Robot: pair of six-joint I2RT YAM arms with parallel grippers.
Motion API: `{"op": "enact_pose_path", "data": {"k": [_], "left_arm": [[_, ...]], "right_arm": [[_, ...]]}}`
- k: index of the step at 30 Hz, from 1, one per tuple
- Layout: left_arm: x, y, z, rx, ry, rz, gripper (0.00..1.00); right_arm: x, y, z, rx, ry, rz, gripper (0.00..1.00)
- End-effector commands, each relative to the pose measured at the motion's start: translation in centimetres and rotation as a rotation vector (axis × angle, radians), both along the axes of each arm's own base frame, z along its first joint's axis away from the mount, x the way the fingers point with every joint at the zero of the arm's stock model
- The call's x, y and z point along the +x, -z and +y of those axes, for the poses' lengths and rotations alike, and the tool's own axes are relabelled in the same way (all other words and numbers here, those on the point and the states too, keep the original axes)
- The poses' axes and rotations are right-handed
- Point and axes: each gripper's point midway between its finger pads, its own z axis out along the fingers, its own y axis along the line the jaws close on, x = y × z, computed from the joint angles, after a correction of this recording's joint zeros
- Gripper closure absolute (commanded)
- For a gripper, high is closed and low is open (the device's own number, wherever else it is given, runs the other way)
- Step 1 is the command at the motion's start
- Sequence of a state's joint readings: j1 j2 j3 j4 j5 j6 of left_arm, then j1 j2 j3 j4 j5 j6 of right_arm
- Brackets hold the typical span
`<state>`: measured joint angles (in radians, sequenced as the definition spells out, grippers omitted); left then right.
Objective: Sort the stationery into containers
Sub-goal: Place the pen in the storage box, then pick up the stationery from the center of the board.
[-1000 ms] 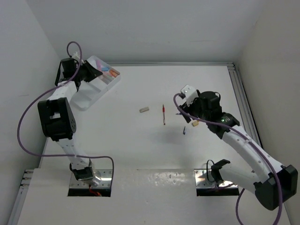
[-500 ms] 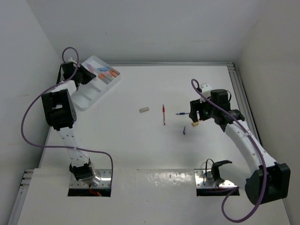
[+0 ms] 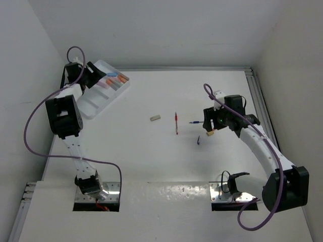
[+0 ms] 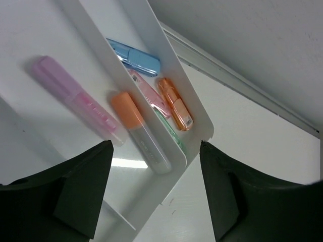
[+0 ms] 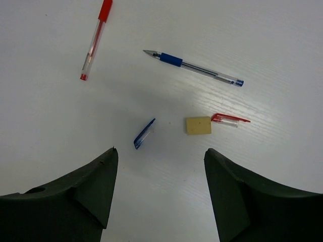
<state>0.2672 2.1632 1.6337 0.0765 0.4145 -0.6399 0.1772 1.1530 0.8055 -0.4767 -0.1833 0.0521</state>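
The robot will move its left gripper toward the right in the top view and down onto the lone beige eraser, because the eraser is still outside the white tray.
The white tray (image 3: 96, 103) (image 4: 126, 20) stands at the far left. In it lie a pink marker (image 4: 75, 98), an orange-capped marker (image 4: 141, 133), and blue (image 4: 136, 56), pink (image 4: 149, 93), orange (image 4: 175, 103) and green (image 4: 169, 131) markers. My left gripper (image 3: 92, 75) (image 4: 155, 146) hangs open over them, holding nothing. On the table lie a red pen (image 3: 176, 123) (image 5: 96, 40), a blue pen (image 3: 196, 122) (image 5: 194, 66), a blue cap (image 3: 198, 140) (image 5: 144, 133), a beige eraser (image 3: 210, 134) (image 5: 198, 125) and a red cap (image 5: 229, 119). My right gripper (image 3: 208, 122) (image 5: 161, 149) is open above them.
Another beige eraser (image 3: 155, 118) lies alone mid-table, left of the red pen. White walls close in the left, back and right sides. A metal rail (image 3: 260, 101) runs along the table's right edge.
My left gripper's jaws have opened over the tray. The right arm swung back toward the right, uncovering the blue pen, and has barely moved since.
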Motion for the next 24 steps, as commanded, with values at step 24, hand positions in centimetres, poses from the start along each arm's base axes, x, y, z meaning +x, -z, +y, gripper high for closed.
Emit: {"op": "enact_pose_path", "data": {"k": [24], "left_arm": [[-17.3, 1.4, -28.6, 0.856, 1.231, 0.019, 0.29]], "right_arm": [[-0.1, 1.0, -2.7, -0.029, 0.109, 0.092, 0.43]]}}
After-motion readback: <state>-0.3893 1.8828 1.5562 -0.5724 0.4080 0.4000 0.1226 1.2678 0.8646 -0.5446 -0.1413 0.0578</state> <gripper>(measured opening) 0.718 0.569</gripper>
